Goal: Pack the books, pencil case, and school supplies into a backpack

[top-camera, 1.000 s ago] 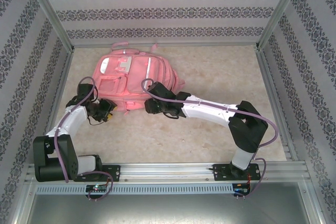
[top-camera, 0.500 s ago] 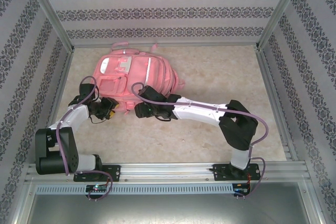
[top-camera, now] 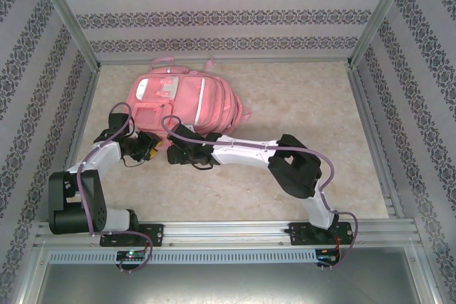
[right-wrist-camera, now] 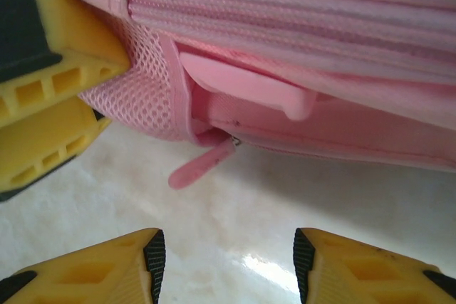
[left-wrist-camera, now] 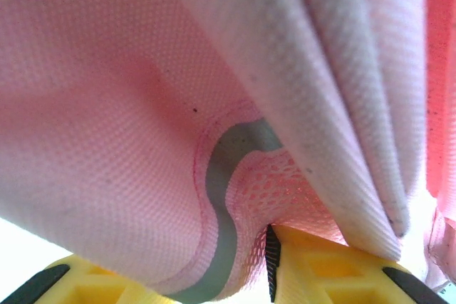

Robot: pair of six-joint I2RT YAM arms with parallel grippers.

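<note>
The right gripper eases ahead toward the mesh next and closes around the tab of the pink zipper pull (right-wrist-camera: 199, 166), as it hangs clear of fabric.
The pink backpack (top-camera: 182, 97) lies flat at the back left of the table. My left gripper (top-camera: 147, 146) is at its near left corner, shut on the mesh pocket edge with grey trim (left-wrist-camera: 228, 197); the fabric bunches between the yellow fingers (left-wrist-camera: 320, 268). My right gripper (top-camera: 173, 153) is low on the table just in front of the backpack's near edge, open and holding nothing (right-wrist-camera: 226, 265). A pink zipper pull (right-wrist-camera: 199, 166) hangs just ahead of it. The left gripper's fingers (right-wrist-camera: 57, 76) pinch the mesh beside it. The books, pencil case and school supplies are out of view.
Patterned walls and metal posts (top-camera: 71, 19) close in the table on three sides. The mounting rail (top-camera: 228, 231) runs along the near edge. Bare beige tabletop (top-camera: 306, 105) stretches right of the backpack.
My right arm has swept left along the backpack's near edge, ending close to the left gripper, and its jaws have opened wider. The left gripper stayed on the fabric.
</note>
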